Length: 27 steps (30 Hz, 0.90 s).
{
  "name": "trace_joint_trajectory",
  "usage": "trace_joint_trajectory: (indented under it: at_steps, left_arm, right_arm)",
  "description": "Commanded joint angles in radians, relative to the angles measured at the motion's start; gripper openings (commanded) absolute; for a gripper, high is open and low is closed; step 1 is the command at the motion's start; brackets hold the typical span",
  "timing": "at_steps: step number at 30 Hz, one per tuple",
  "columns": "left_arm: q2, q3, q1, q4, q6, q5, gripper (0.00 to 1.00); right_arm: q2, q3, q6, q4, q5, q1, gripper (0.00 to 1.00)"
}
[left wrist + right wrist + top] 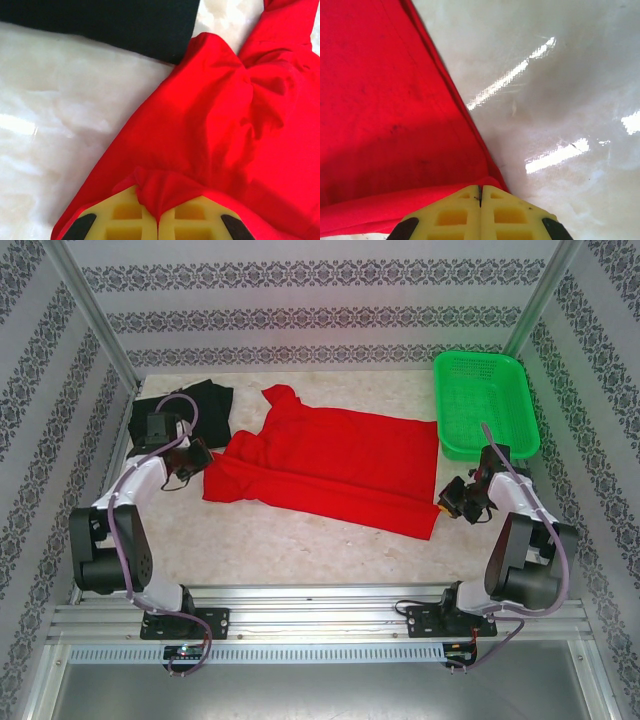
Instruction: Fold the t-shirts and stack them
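My right gripper moves outward along the red t-shirt's bottom edge next and releases the hem there. The folded piece still covers only the near part of the t-shirt.
The red t-shirt [330, 470] lies spread across the middle of the table, plain side up, with a fold running along its near edge. The black t-shirt [195, 405] lies folded flat at the back left. My left gripper [200, 462] is at the red shirt's left end. In the left wrist view it [159, 220] is shut, with a tuck of red t-shirt [210, 125] pinched between the yellow fingers, and the black t-shirt [100, 20] lies beyond. My right gripper [447, 502] is at the shirt's near right corner. In the right wrist view it [480, 189] is shut on the red t-shirt [385, 100] at its hem.
A green mesh basket [485, 405] stands at the back right, just beyond the right arm. Patterned walls close in the left, right and back of the table. Bare pale tabletop [300, 545] lies between the shirt and the near rail.
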Motion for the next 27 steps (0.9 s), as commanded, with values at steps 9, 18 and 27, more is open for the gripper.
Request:
trace_joint_trajectory:
  at_steps: [9,18,27]
  left_arm:
    - [0.062,0.039,-0.014,0.004,0.046,-0.058,0.00]
    - [0.035,-0.001,-0.011,0.007,0.041,-0.095,0.00]
    - [0.039,-0.021,0.002,0.022,0.042,-0.098,0.00]
  right_arm:
    - [0.045,0.049,-0.019,0.023,0.045,0.020,0.00]
    - [0.028,0.087,-0.010,0.004,0.043,0.045,0.00]
    - [0.061,0.108,-0.008,0.013,0.055,0.064,0.00]
